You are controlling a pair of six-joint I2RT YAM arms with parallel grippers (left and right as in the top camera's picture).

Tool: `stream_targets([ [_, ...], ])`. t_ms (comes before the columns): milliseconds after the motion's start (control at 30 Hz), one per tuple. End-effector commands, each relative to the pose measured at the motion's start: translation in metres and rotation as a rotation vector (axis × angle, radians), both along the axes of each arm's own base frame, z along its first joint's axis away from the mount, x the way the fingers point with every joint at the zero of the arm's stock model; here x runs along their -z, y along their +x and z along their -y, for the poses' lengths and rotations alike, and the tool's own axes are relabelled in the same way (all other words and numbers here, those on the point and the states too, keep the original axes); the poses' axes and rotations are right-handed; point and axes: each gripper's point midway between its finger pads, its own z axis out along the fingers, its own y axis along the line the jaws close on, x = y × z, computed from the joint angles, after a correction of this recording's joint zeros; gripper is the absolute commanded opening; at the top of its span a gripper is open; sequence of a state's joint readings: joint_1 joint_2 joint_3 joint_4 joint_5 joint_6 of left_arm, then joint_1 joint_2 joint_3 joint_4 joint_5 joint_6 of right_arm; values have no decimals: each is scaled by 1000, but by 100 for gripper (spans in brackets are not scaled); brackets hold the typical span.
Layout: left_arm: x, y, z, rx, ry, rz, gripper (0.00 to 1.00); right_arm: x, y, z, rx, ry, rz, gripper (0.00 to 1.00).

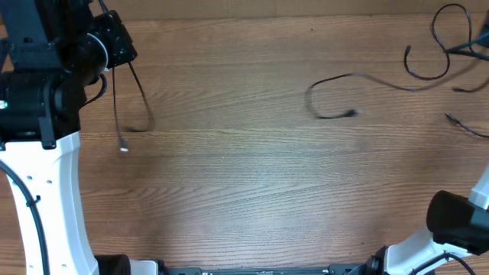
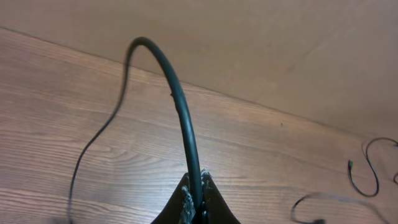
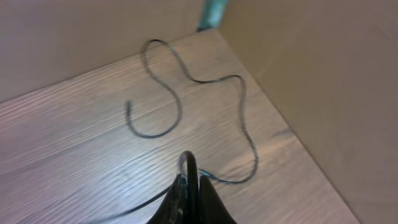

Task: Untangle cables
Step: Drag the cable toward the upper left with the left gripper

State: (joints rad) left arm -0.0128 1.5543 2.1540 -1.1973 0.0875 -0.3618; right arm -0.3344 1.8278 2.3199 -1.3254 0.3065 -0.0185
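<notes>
I should pull my right gripper back next, then lower it toward the tabletop by the near end of the looped cable and release the held cable, because that cable trails across the looped one.
Several thin black cables lie on the wooden table. My left gripper (image 1: 114, 47) at the far left is shut on one cable (image 1: 116, 99), which hangs down to a light plug end (image 1: 123, 147). In the left wrist view the jaws (image 2: 198, 190) pinch this cable (image 2: 177, 106), which arches up and trails away to the left. My right gripper (image 1: 480, 42) is at the far right edge, partly out of view. In the right wrist view its jaws (image 3: 189, 180) are shut on a small loop of cable (image 3: 188, 160). A winding cable (image 3: 186, 81) lies beyond them. A long cable (image 1: 359, 76) stretches across the right-centre.
A looped cable (image 1: 443, 46) lies at the top right and a short piece (image 1: 466, 124) near the right edge. A beige wall (image 3: 311, 74) borders the table on the right. The white arm bases stand at the left (image 1: 46, 198) and bottom right (image 1: 416, 248).
</notes>
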Motion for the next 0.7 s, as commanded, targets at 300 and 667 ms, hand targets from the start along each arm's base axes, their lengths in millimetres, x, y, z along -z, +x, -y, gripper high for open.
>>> stream_targets([
  [300,-6,4,24,60,19,31,4,-38,-93,89,314,23,134,4],
  [667,-7,6,24,38,-17,34,4,-49,-190,149,600,86,247,4],
])
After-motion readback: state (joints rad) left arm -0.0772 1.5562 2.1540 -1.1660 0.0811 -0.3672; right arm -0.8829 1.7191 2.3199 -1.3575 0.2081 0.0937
